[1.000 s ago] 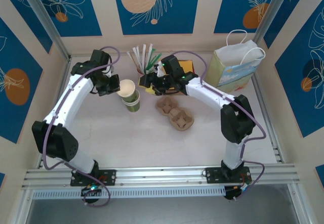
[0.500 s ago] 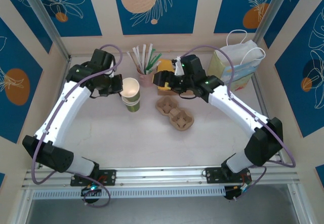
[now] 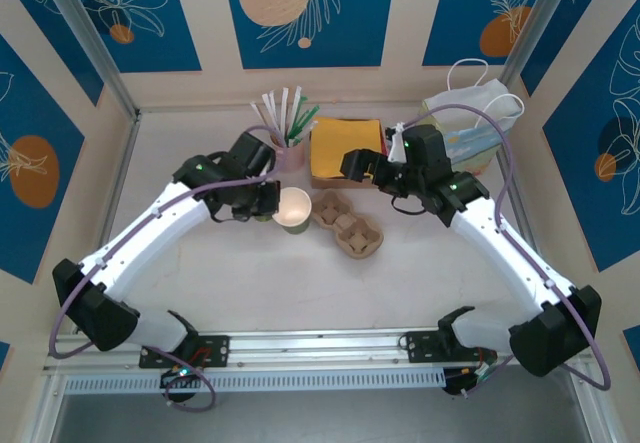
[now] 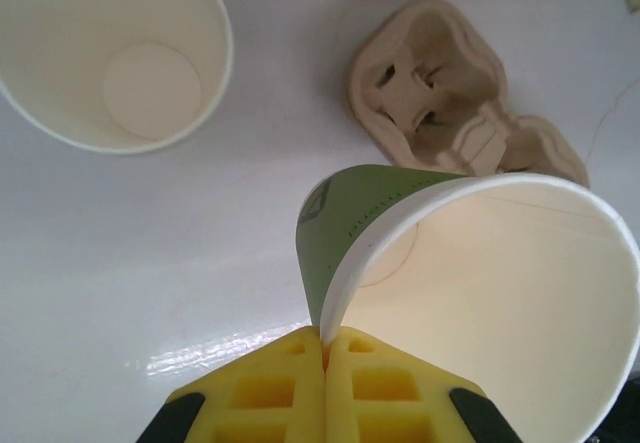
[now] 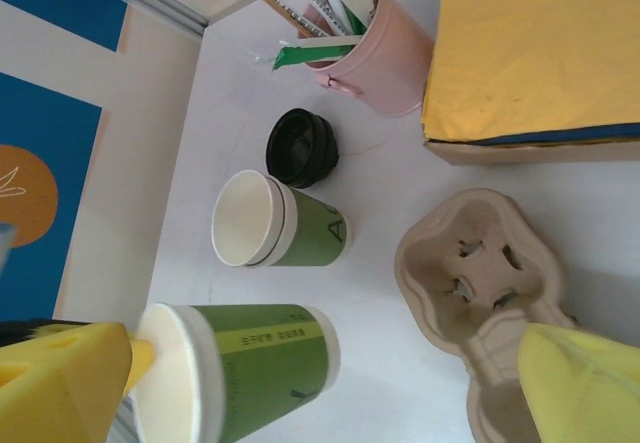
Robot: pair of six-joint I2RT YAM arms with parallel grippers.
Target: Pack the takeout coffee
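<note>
My left gripper is to move back next, go down to the clear tabletop (image 3: 312, 260) beside the near end of the carrier and release the cup.
The takeout coffee is out of view. My left gripper (image 3: 268, 199) is shut on the rim of a lidless olive-green paper cup (image 3: 294, 209) with a white inside. One yellow pad is inside the rim and one outside (image 4: 325, 341). This held cup (image 5: 250, 363) is just left of the moulded cardboard cup carrier (image 3: 348, 225) and not in it. My right gripper (image 3: 375, 168) hangs open with nothing between its fingers, above the far side of the carrier (image 5: 480, 263).
A stack of lidless green cups (image 5: 285, 231) stands left of the held cup, and a loose black lid (image 5: 303, 148) lies beyond it. The pink cup of straws (image 3: 288, 148), a yellow-topped box (image 3: 345, 148) and a paper bag (image 3: 470, 133) line the back.
My left arm has carried the cup from the stack rightward to the carrier's left side. The right gripper has drawn back to the right and opened wider.
</note>
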